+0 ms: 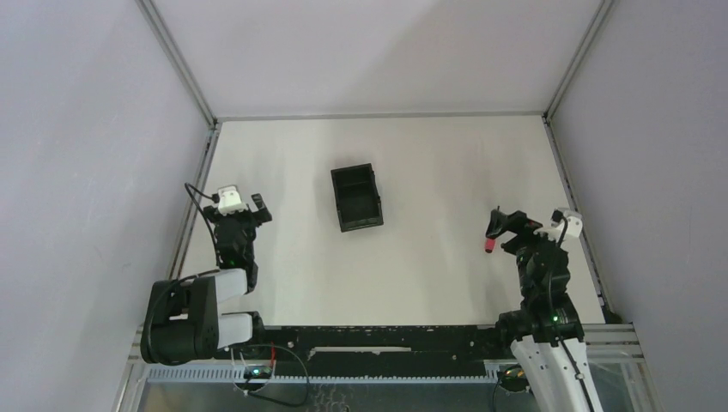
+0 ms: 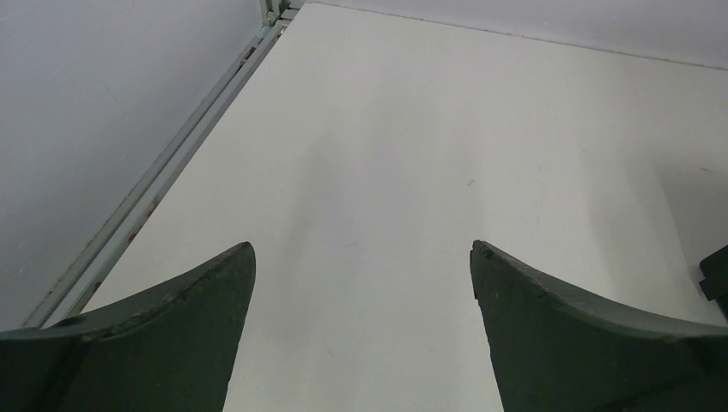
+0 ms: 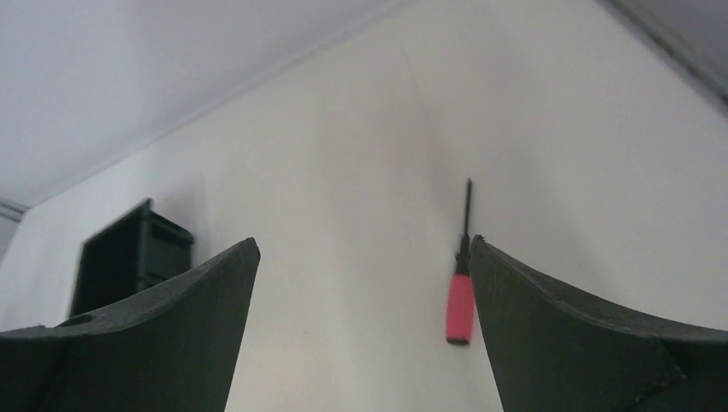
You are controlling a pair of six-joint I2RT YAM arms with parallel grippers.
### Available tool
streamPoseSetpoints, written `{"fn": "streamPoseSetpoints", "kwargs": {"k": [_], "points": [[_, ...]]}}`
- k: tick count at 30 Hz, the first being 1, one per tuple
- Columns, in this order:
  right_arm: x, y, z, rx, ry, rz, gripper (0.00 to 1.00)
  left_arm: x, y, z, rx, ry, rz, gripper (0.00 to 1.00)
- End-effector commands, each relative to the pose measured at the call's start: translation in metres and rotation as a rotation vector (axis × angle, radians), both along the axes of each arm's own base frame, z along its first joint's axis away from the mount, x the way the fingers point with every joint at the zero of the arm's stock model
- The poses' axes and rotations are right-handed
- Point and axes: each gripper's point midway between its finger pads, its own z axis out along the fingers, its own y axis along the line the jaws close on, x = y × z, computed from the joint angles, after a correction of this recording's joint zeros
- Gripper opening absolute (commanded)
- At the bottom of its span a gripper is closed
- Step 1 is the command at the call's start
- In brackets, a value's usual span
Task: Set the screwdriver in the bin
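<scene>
I need to move my right gripper down and to the right in the wrist view onto the screwdriver's dark collar (image 3: 464,257) next, because it is off-center between the open fingers.
The screwdriver (image 3: 460,307), with a red handle and a thin dark shaft, lies on the white table at the right. In the right wrist view it sits just inside the right finger of my open, empty right gripper (image 3: 362,249). From above, its red handle (image 1: 488,246) shows just left of the right gripper (image 1: 506,230). The black open-topped bin (image 1: 356,197) stands near the table's middle, and shows far left in the right wrist view (image 3: 129,256). My left gripper (image 1: 257,210) is open and empty over bare table at the left (image 2: 362,249).
Metal frame rails (image 1: 193,215) run along the table's left and right edges, with grey walls behind them. A corner of the bin (image 2: 717,273) shows at the right edge of the left wrist view. Cables lie along the near edge by the arm bases.
</scene>
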Motion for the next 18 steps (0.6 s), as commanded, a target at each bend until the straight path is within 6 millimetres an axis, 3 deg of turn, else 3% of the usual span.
{"fn": "streamPoseSetpoints", "kwargs": {"k": [1,4,5,7,9,11,14,18], "points": [[0.011,0.007,0.089,-0.091,-0.216,0.072,0.98,0.005,0.000,0.015,0.019,-0.048,-0.003,1.00],[0.026,0.000,0.117,-0.124,-0.182,0.026,0.99,0.005,0.000,0.015,0.019,-0.048,-0.003,1.00],[0.036,0.000,0.109,-0.153,-0.109,0.028,0.99,0.005,0.000,0.015,0.019,-0.049,-0.003,1.00],[0.055,0.000,0.119,-0.202,-0.010,0.039,1.00,0.005,0.000,0.016,0.019,-0.050,-0.002,1.00],[0.073,0.003,0.111,-0.248,0.130,0.065,1.00,0.005,0.000,0.015,0.020,-0.048,-0.002,1.00],[0.087,0.002,0.095,-0.278,0.269,0.073,1.00,0.005,0.000,0.015,0.019,-0.048,-0.002,1.00],[0.104,-0.007,0.048,-0.239,0.524,0.061,1.00,0.005,0.000,0.015,0.019,-0.049,-0.001,1.00],[0.105,-0.014,-0.024,-0.095,0.804,0.083,1.00,0.005,0.000,0.015,0.019,-0.048,-0.003,1.00]]}}
